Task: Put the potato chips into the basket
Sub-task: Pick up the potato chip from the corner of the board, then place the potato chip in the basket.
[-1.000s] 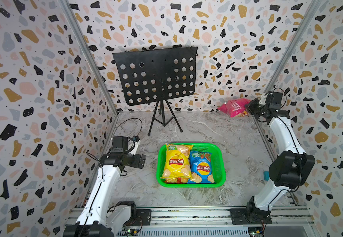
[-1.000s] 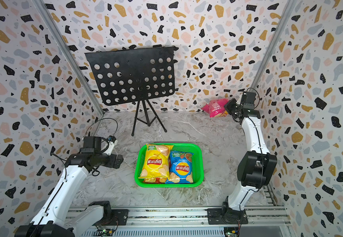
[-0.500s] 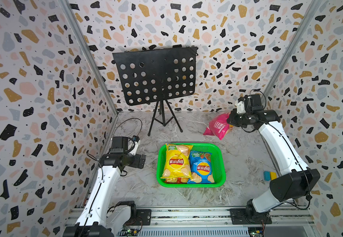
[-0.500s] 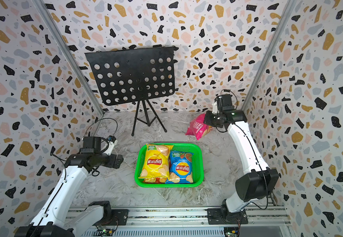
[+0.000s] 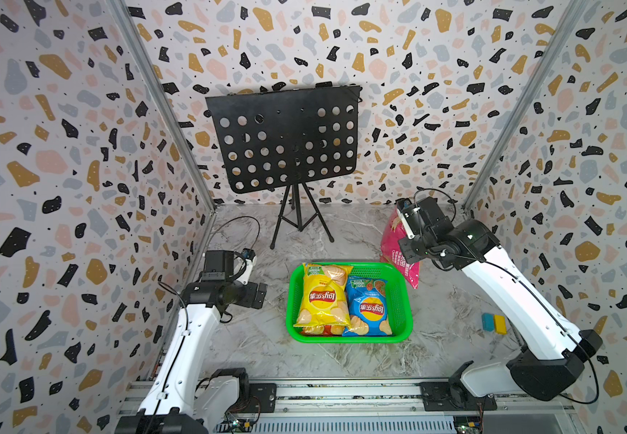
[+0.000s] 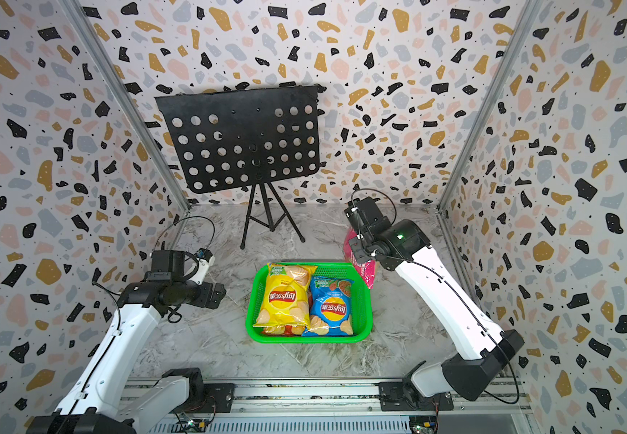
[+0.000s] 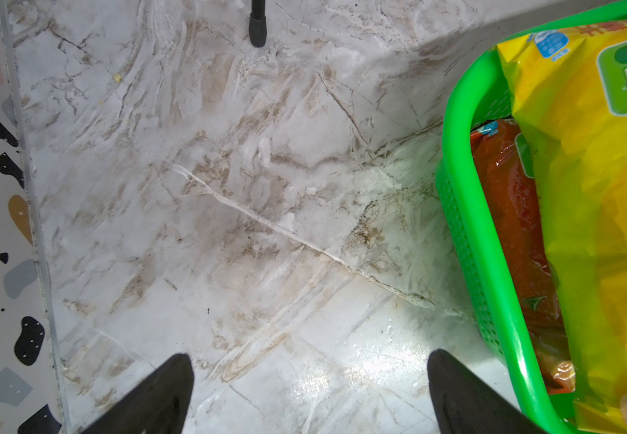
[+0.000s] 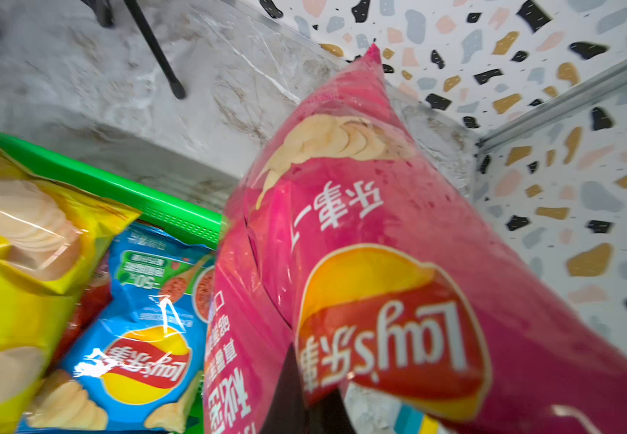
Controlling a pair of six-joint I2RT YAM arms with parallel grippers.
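Observation:
The blue bag (image 5: pixel 368 307) is below my right gripper and back from it. My right gripper should next move back and down over it and let go of the pink bag (image 5: pixel 392 248) inside the basket's rim.
The green basket (image 5: pixel 349 339) holds a yellow bag of potato chips (image 5: pixel 321 297) beside a blue one (image 5: pixel 368 308). An orange-red bag (image 7: pixel 511 210) lies under the yellow one. My right gripper (image 8: pixel 304 390) is shut on the pink bag (image 5: pixel 392 248), which hangs in the air over the basket's far right corner. In the right wrist view the pink bag (image 8: pixel 360 210) fills the middle and lower right of the picture and hides most of the fingers. Left of the basket, my left gripper (image 7: pixel 310 375) is open above bare floor with nothing between its fingers.
A black perforated music stand (image 5: pixel 285 139) on a tripod (image 5: pixel 298 221) stands behind the basket. Small blue and yellow blocks (image 5: pixel 494 323) lie on the floor at the right. Patterned walls close in three sides, and a metal rail (image 5: pixel 342 392) runs along the front.
My right arm has swung from the back right corner toward the basket, carrying the pink bag lifted off the floor. The left arm has not moved.

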